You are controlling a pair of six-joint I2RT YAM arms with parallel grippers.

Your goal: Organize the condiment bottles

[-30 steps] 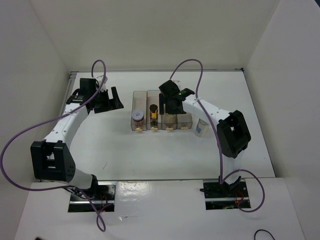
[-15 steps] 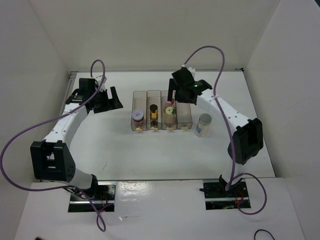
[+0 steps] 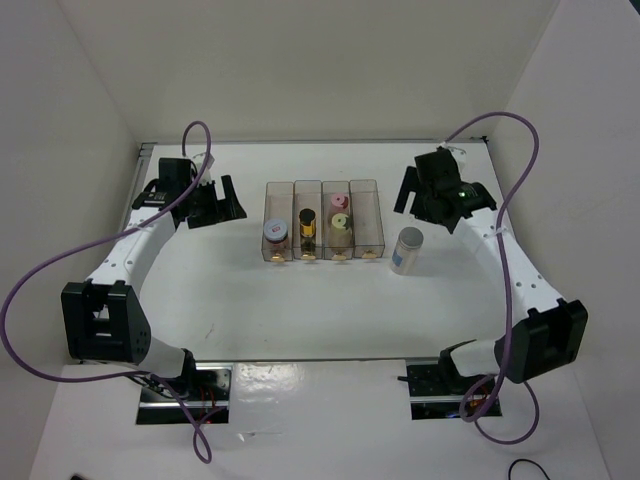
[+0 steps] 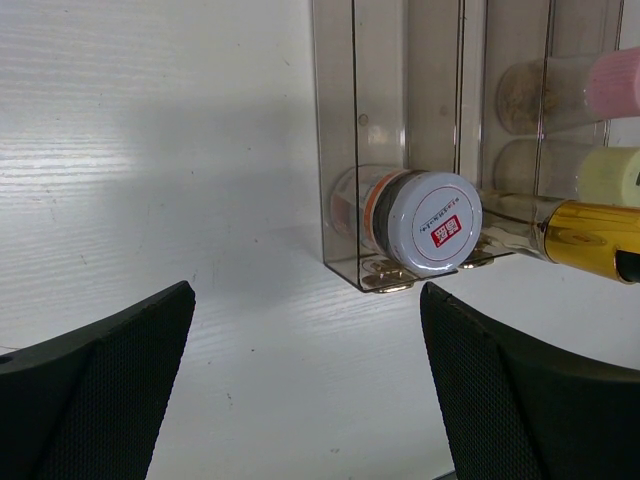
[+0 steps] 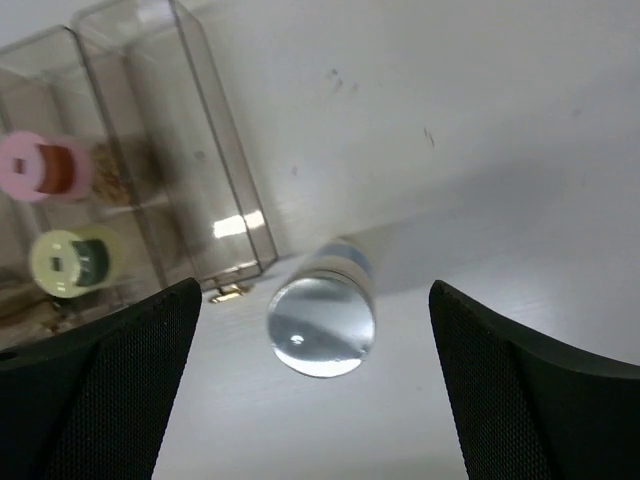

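The robot's right gripper should next go down, move back over the jar's grey lid [image 3: 411, 237] [image 5: 321, 325] and close its fingers around it, because the jar is outside the tray.
A clear four-slot tray [image 3: 365, 222] holds the pink-white-lidded jar [image 3: 275, 233] in its left slot. The dark gold-capped jar [image 3: 308, 222] is in the second slot. The pink-lidded jar [image 3: 339, 202] and the yellow-green-lidded jar [image 3: 340, 221] share the third. The taller grey-lidded jar [image 3: 407, 248] stands on the table just right of the tray. My right gripper [image 3: 412, 196] is open, above and behind it; the jar [image 5: 321, 325] shows between its fingers [image 5: 110, 380]. My left gripper [image 3: 225, 197] is open left of the tray, facing the pink-white jar [image 4: 432, 222].
White walls enclose the table on three sides. The left wrist view shows bare white table [image 4: 150, 180] between my left gripper [image 4: 305, 400] and the tray [image 4: 335, 150]. The tray's right slot [image 5: 215, 180] lies beside the grey-lidded jar.
My right arm has pulled back from over the tray's third slot and swung right, leaving the pink-lidded jar there. It now hangs open by the grey-lidded jar. The left arm has not moved.
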